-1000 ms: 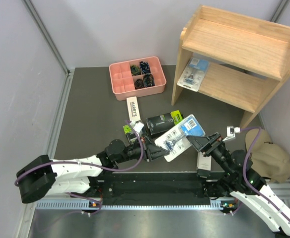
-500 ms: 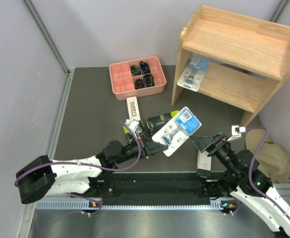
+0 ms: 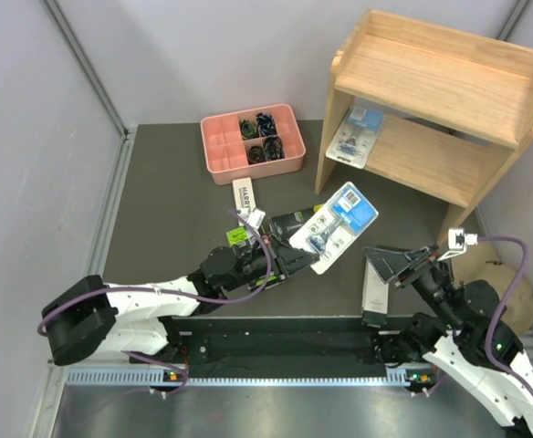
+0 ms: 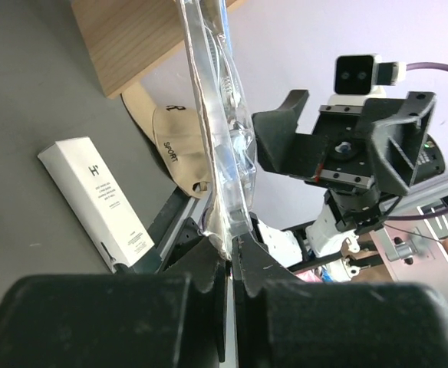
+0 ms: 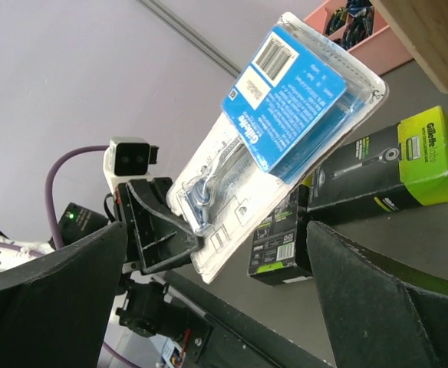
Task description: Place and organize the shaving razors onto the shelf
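The left gripper carries its blister pack outward into the wooden shelf (image 3: pixel 431 82) next, onto the lower level beside the second blister pack (image 3: pixel 356 137), where the shelf's board is empty.
My left gripper (image 3: pixel 296 258) is shut on the lower edge of a clear blister pack with a blue card (image 3: pixel 336 225) and holds it above the mat. The pack shows edge-on in the left wrist view (image 4: pixel 220 138) and face-on in the right wrist view (image 5: pixel 285 130). My right gripper (image 3: pixel 396 265) is open and empty, to the right of the pack. A second blister pack (image 3: pixel 356 137) lies on the lower tier of the wooden shelf (image 3: pixel 431 82). Two black boxes with green ends (image 3: pixel 289 224) (image 3: pixel 239 237) lie under the held pack. One white box (image 3: pixel 246 199) lies mid-mat, another (image 3: pixel 373 292) near the front edge.
A pink divided tray (image 3: pixel 252 141) of small dark items stands at the back of the mat, left of the shelf. A beige cap (image 3: pixel 499 292) lies at the right, on the edge of the mat. Grey walls close in both sides.
My left gripper has lifted the blister pack up and to the right, toward the shelf. My right gripper has drawn back to the right, away from the pack.
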### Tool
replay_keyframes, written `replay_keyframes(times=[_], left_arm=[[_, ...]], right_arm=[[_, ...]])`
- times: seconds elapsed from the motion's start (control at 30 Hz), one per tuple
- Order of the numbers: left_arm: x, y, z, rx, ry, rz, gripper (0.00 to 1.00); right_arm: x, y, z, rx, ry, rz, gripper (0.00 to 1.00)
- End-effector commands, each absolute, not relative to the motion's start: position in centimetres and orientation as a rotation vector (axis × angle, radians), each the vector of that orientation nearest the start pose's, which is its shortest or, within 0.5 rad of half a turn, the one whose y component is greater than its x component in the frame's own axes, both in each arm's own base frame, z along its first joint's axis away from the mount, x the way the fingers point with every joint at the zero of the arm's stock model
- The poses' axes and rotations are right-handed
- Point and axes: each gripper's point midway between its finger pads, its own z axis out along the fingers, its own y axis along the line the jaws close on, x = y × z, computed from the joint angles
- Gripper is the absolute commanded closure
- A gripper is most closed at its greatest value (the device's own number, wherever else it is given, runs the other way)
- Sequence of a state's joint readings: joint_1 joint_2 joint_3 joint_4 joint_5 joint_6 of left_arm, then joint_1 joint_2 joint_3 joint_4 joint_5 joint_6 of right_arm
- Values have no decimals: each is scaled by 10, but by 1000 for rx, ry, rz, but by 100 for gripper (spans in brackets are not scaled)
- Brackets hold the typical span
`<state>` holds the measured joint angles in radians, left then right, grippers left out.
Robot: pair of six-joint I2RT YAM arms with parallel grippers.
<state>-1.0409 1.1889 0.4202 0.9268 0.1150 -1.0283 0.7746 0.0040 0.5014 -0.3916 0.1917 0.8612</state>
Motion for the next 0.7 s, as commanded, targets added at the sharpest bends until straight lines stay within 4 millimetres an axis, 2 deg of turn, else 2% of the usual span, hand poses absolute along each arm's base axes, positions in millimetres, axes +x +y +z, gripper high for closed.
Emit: replay_keyframes(times=[0.0,0.03,0.1,0.13,0.17,0.2,0.27,0.3,0.33,0.37,0.4,0.43,0.47,0.5,0.53,0.57,0.6,0.63,0.67], left_arm=[[155,-366,285,123,1544,-1768,100],[158,-369,291,115,1532,-1768,100],[165,-376,286,104,1556,-1742,100],[168,-379,295,104,1535,-1745,100],[172,-385,290,109,1552,-1732,100],[175,-390,301,110,1527,-1739,100],[181,-401,298,115,1541,-1730,100],[185,-407,311,123,1512,-1744,100],[190,-415,303,125,1535,-1732,100],[193,-420,306,127,1535,-1738,100],[197,-426,318,128,1506,-1750,100],[204,-434,311,125,1527,-1742,100],[208,-439,312,122,1526,-1743,100],[213,-444,325,117,1494,-1758,100],[220,-453,315,109,1523,-1750,100],[225,-457,316,96,1526,-1758,100],[230,-463,330,90,1496,-1777,100],[239,-471,320,80,1519,-1770,100],[242,-477,321,72,1521,-1785,100]], right_arm=[[126,115,322,223,1425,1197,1],[123,112,330,221,1408,1204,1],[122,110,336,214,1403,1197,1],[119,106,345,212,1384,1199,1],[118,105,348,208,1380,1193,1],[118,104,352,205,1380,1190,1],[114,99,365,202,1354,1191,1],[112,97,370,201,1344,1193,1],[111,96,378,197,1341,1193,1],[112,97,379,193,1352,1183,1],[111,96,383,191,1345,1183,1],[109,95,389,189,1340,1182,1],[108,93,391,185,1337,1181,1],[107,93,393,184,1337,1180,1],[105,90,398,183,1328,1180,1],[105,89,398,187,1331,1175,1],[104,87,399,189,1326,1174,1],[102,85,402,191,1318,1176,1],[101,82,403,196,1312,1173,1]])
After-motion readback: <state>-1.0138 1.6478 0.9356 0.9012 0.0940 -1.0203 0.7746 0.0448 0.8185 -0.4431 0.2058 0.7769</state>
